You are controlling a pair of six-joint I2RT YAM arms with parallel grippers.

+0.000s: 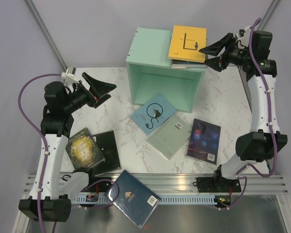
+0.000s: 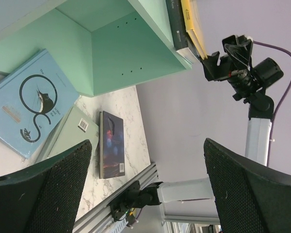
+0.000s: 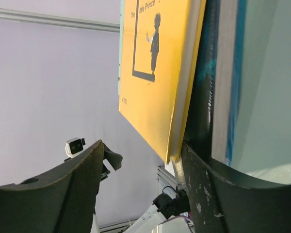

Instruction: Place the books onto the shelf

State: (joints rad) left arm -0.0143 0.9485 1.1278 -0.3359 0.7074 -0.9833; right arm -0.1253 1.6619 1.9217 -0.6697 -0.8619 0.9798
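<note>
My left gripper needs to move down next and to the right in the top view, onto the blue book's free edge [image 1: 139, 110], because the pale green book [image 1: 170, 136] crowds the other edge.
The mint-green shelf [image 1: 150, 51] stands at the back of the table, its open front facing the arms. On its top lies a yellow book [image 1: 188, 42] over a darker book [image 1: 184, 64]. My right gripper [image 1: 204, 55] is open at the yellow book's right edge. In the right wrist view the yellow book's [image 3: 155, 73] corner sits against one finger [image 3: 208, 194], with a wide gap to the other. My left gripper [image 1: 111, 92] hangs open above the table's left side, holding nothing. On the table lie a light blue book [image 1: 153, 114], a pale green book [image 1: 170, 136] and a galaxy book [image 1: 203, 140].
A gold-brown book [image 1: 84, 149] and a black book [image 1: 106, 151] lie at the left, near the left arm. A navy book [image 1: 133, 196] hangs over the front rail [image 1: 184, 182]. The left wrist view shows the shelf [image 2: 121, 53] and the right gripper [image 2: 218, 58] beside the stacked books.
</note>
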